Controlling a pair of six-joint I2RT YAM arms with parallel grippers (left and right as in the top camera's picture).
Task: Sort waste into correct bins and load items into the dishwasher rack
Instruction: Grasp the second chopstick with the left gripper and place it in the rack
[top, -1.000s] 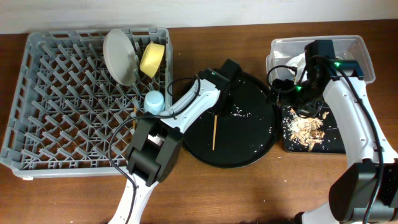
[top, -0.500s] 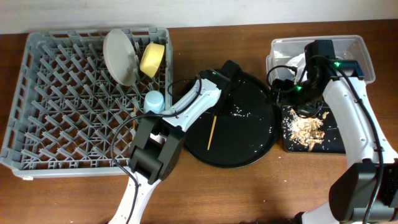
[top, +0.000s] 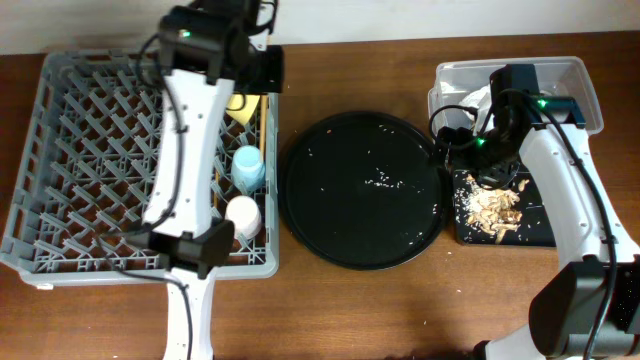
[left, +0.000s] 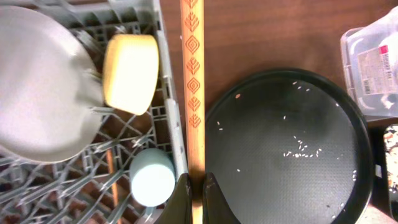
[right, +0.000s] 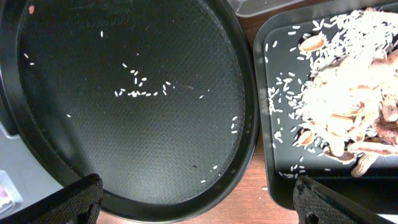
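Observation:
The left gripper will move back and down into the rack next and release the chopstick at the pegs (left: 94, 184) beside the thin brown stick, because slots are open there.
My left gripper (left: 197, 186) is shut on a patterned wooden chopstick (left: 192, 74) and holds it high over the right wall of the grey dishwasher rack (top: 60, 150). In the overhead view the left gripper (top: 262, 72) is above the rack's back right corner. The grey plate (left: 43, 87), yellow bowl (left: 129, 73) and light-blue cup (left: 152, 177) stand in the rack. A pale pink cup (top: 243, 213) sits nearer the front. My right gripper (right: 205, 205) is open and empty, above the gap between the round tray and the black rectangular tray (right: 273, 124) that holds the food scraps (right: 348, 106).
The large round black tray (top: 362, 188) lies mid-table with scattered rice grains. The clear tub (top: 560, 75) at the back right holds white napkin (top: 476, 98). A second thin brown stick (left: 111, 180) shows among the rack pegs beside the blue cup.
My left arm has lifted the chopstick off the round black tray and swung up and left over the rack's right side. The right arm has not moved.

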